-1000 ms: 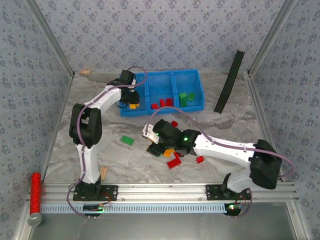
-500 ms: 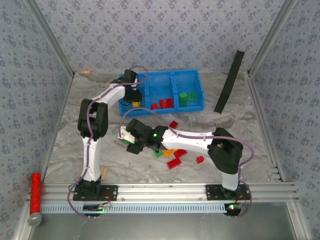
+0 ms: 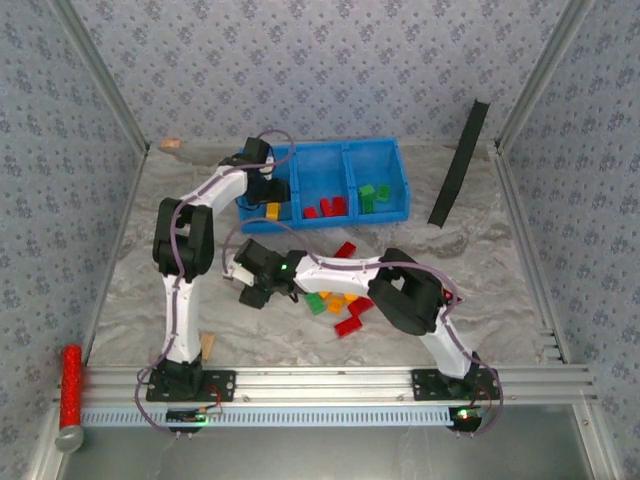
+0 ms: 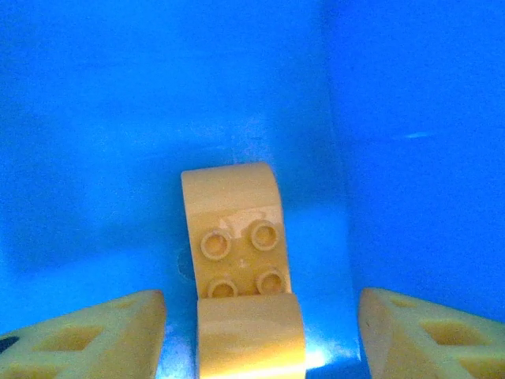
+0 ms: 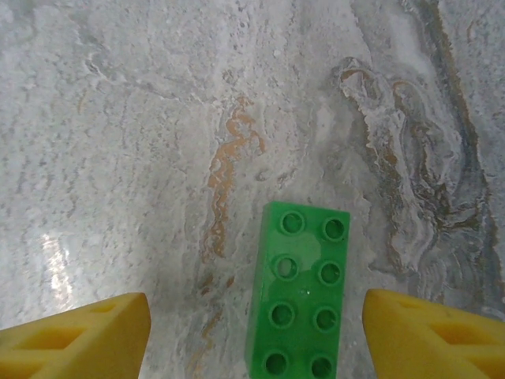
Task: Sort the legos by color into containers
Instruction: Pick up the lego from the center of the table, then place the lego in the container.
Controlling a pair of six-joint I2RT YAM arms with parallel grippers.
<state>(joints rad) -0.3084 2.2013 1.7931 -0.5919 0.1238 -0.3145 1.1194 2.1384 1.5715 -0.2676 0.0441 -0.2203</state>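
Note:
The green brick gets my right gripper's fingers across its long sides next, as it lies below, toward the tabletop, and between the spread fingers that come down and close.
The blue bin (image 3: pixel 395 150) stands at the back of the table. Two yellow bricks (image 3: pixel 272 211) lie in its left compartment, red bricks (image 3: pixel 325 208) in the middle one and green bricks (image 3: pixel 372 194) in the right one. My left gripper (image 3: pixel 262 188) hangs open inside the left compartment. In the left wrist view the yellow bricks (image 4: pixel 237 253) lie on the blue floor between the spread fingers (image 4: pixel 87 332), touching neither. My right gripper (image 3: pixel 250 282) is open low over the table. A green two-by-four brick (image 5: pixel 300 292) lies flat between its fingers (image 5: pixel 434 332).
Loose green, orange and red bricks (image 3: pixel 338 305) lie mid-table, one more red brick (image 3: pixel 346 249) nearer the bin. A tan wooden block (image 3: pixel 208 345) lies by the left arm's base. A red cylinder (image 3: pixel 70 385) sits at the front left. A black strip (image 3: pixel 458 165) leans at the back right.
My right arm has swung left from the brick pile to over the lone green brick. The left gripper has shifted slightly within the left compartment.

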